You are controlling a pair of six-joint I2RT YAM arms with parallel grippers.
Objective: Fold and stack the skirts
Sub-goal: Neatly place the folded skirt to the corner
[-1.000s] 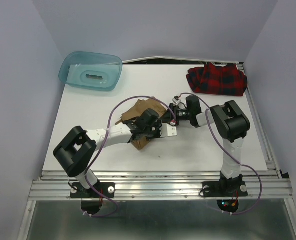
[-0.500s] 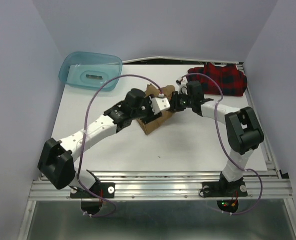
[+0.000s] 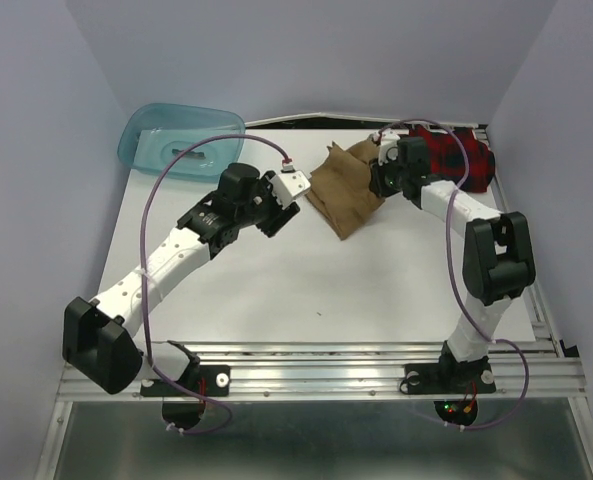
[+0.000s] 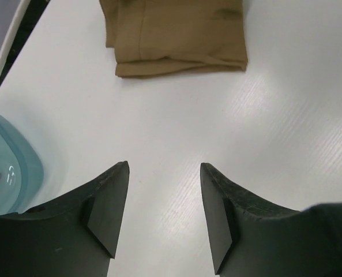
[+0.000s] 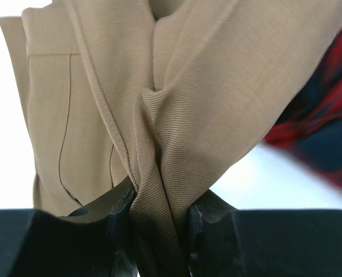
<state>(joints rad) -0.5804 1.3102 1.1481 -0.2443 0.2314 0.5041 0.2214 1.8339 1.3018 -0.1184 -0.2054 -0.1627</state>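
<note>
I should lift my right gripper next and carry the tan skirt over the red plaid skirt (image 3: 464, 160) (image 5: 327, 118), which lies to the gripper's right in the top view. Then I should lower the tan skirt and let go.
The tan-brown skirt (image 3: 344, 190) lies folded at the back middle of the table, and its right end is lifted. My right gripper (image 3: 380, 178) is shut on a bunched fold of that skirt (image 5: 205, 115), with cloth pinched between the fingers (image 5: 214, 213). The red plaid skirt (image 3: 464, 160) lies crumpled at the back right corner, just behind the right wrist, and shows at the right edge of the right wrist view (image 5: 326, 133). My left gripper (image 4: 164, 167) is open and empty over bare table, a little short of the tan skirt (image 4: 176, 34).
A translucent teal tub (image 3: 181, 140) stands at the back left corner, and its rim (image 4: 9, 167) shows close to the left finger. The table's back edge runs just behind both skirts. The right wall is close to the plaid skirt.
My left gripper let go of the tan skirt and drew back to the left. My right gripper closed on the skirt and carried it toward the back right, near the plaid one.
</note>
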